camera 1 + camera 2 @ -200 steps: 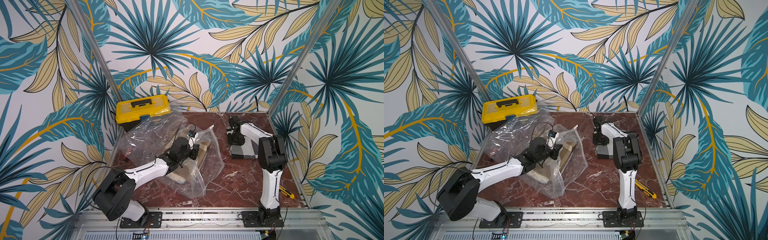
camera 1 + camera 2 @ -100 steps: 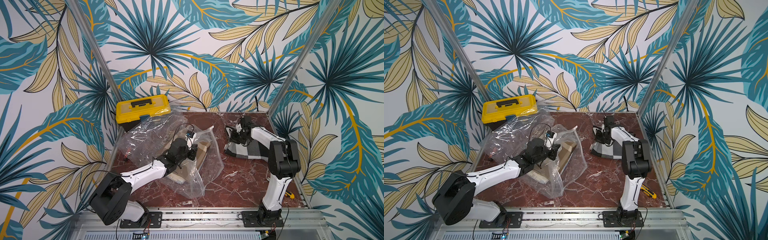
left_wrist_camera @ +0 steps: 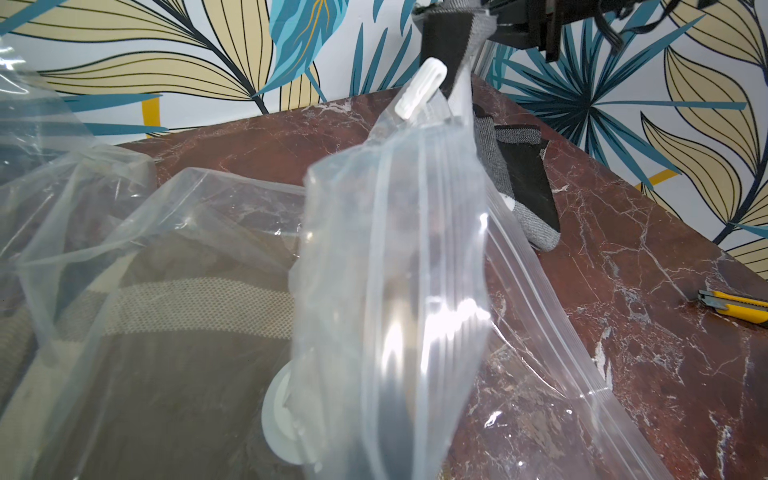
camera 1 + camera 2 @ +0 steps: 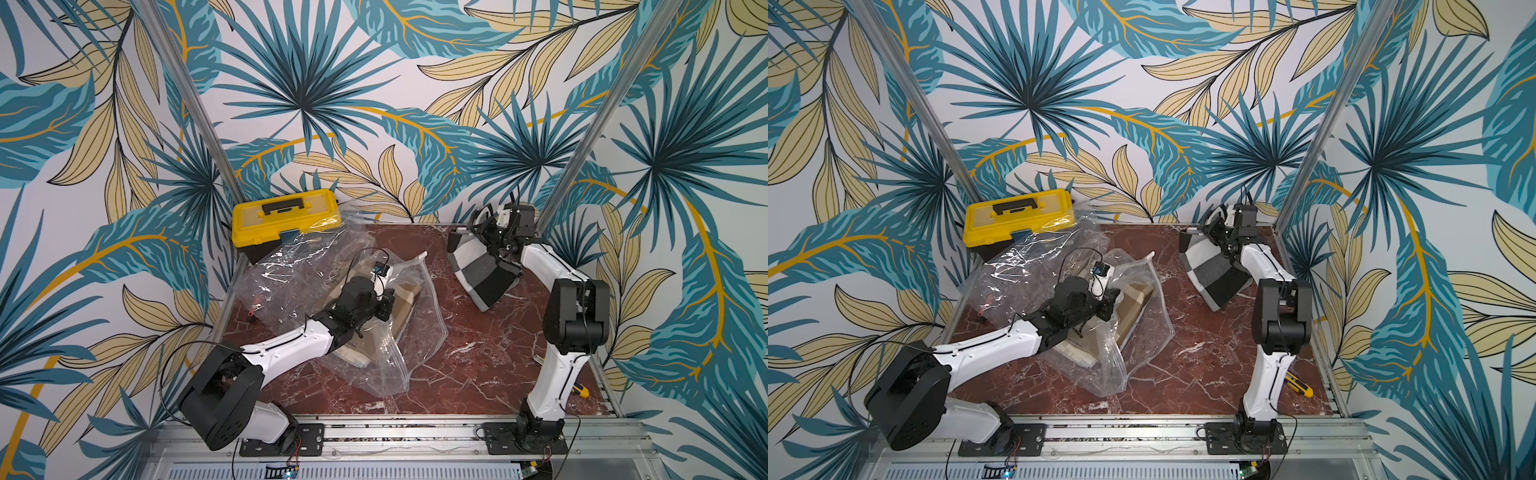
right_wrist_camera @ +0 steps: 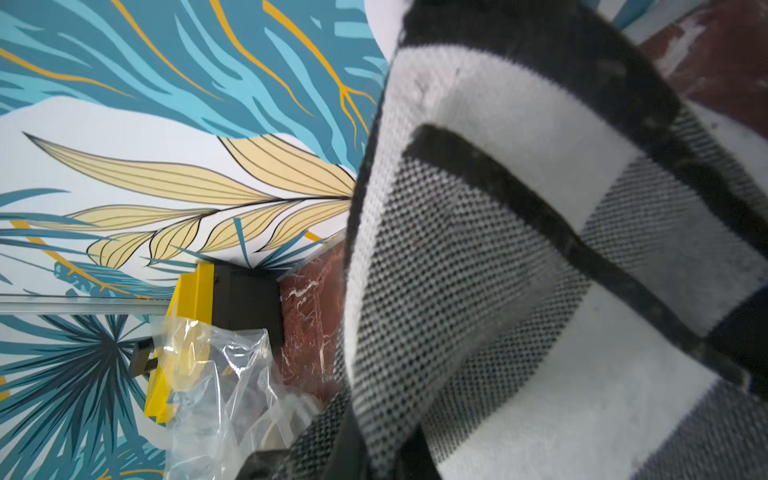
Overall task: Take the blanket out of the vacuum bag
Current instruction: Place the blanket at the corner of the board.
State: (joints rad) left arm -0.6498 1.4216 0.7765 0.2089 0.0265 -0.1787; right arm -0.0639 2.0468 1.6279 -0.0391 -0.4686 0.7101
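Note:
My right gripper should next go down toward the vacuum bag (image 4: pixel 419 332), over the clear, bare marble at the back, and release the blanket.
A black, white and grey checked blanket (image 4: pixel 478 270) (image 4: pixel 1210 274) hangs from my right gripper (image 4: pixel 484 232) (image 4: pixel 1212 232), which is shut on its upper edge near the back right corner. Its lower end rests on the table. This cloth fills the right half of the right wrist view (image 5: pixel 498 249). The clear vacuum bag (image 4: pixel 419 332) (image 4: pixel 1142 332) lies at centre left, apart from the blanket. My left gripper (image 4: pixel 384 305) (image 4: pixel 1106 305) is shut on its plastic near the zip edge (image 3: pixel 395 270). A folded beige cloth (image 3: pixel 187 299) and the round white valve (image 3: pixel 278 419) show through the bag.
A yellow toolbox (image 4: pixel 286 218) (image 4: pixel 1017 218) stands at the back left, with more crinkled clear plastic (image 4: pixel 291 266) in front of it. A yellow utility knife (image 4: pixel 579 390) (image 4: pixel 1298 384) lies by the right arm's base. Patterned walls close in the red marble table (image 4: pixel 478 374).
My right gripper has shut on the checked blanket and lifted its upper edge, up and back toward the corner, with the lower end still on the table. The left arm has barely moved.

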